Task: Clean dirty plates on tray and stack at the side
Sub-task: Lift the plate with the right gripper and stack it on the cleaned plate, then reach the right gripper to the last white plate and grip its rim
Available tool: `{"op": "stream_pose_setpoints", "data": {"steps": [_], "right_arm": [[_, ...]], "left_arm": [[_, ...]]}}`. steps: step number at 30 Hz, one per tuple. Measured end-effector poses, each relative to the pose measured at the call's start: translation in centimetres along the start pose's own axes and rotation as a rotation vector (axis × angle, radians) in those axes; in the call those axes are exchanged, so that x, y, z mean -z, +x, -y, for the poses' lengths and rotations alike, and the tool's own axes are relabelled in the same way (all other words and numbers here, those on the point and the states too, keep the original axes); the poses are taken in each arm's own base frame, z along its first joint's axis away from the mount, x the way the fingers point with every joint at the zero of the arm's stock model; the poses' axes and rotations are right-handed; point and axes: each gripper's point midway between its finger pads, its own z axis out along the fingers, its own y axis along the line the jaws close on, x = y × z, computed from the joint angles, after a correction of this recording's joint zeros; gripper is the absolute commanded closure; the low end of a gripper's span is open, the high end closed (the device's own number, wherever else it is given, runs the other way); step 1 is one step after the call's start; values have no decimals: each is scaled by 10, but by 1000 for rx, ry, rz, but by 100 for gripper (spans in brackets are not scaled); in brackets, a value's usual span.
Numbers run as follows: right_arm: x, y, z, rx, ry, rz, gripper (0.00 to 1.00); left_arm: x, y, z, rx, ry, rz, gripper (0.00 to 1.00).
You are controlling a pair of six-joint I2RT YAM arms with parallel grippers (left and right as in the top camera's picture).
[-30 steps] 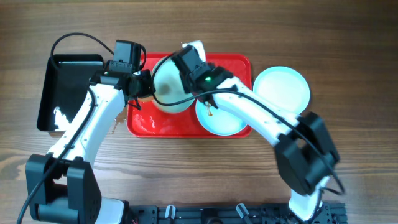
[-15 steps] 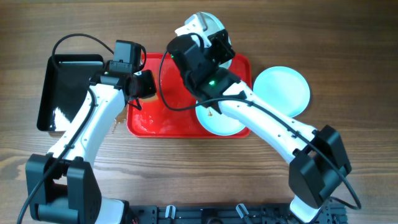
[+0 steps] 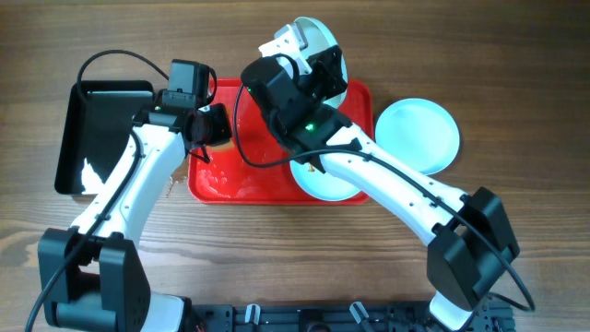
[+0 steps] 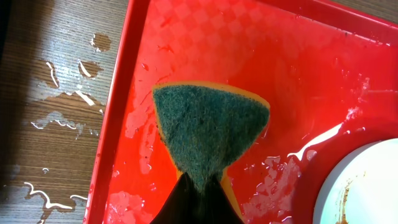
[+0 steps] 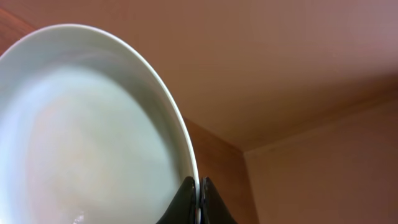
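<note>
The third plate [image 3: 418,136] already lies past the tray's side for stacking. My right gripper should swing over there, turn the plate it is holding flat and lower it on top.
My right gripper [image 5: 199,191] is shut on the rim of a pale plate [image 5: 81,130]. It holds that plate [image 3: 332,51] on edge, raised over the far rim of the red tray [image 3: 230,180]. A second plate [image 3: 324,182] with brown streaks lies in the tray's near right corner. A third plate [image 3: 417,135] rests on the table to the right of the tray. My left gripper [image 4: 199,186] is shut on a green and yellow sponge [image 4: 208,127], low over the wet left end of the tray [image 4: 298,56]. The streaked plate [image 4: 367,186] shows at the lower right of the left wrist view.
A black tray [image 3: 81,138] lies on the table left of the red one. Water drops [image 4: 62,102] sit on the wood beside the red tray's left rim. My right arm [image 3: 396,194] crosses over the tray's right half.
My right gripper has lifted its plate off the tray's middle and swung it up to the far edge. The left arm and sponge have stayed put.
</note>
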Motion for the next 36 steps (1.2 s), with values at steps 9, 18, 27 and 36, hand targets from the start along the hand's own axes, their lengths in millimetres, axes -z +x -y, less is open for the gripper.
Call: {"op": "stream_pose_setpoints", "data": {"steps": [9, 18, 27, 36], "right_arm": [[-31, 71, -43, -373, -530, -304, 96], [-117, 220, 33, -962, -715, -763, 96], [-123, 329, 34, -1158, -557, -1000, 96], [-108, 347, 25, -1163, -530, -1094, 89]], "left_arm": [[0, 0, 0, 0, 0, 0, 96], [0, 0, 0, 0, 0, 1, 96], [0, -1, 0, 0, 2, 4, 96], [-2, -4, 2, 0, 6, 15, 96]]}}
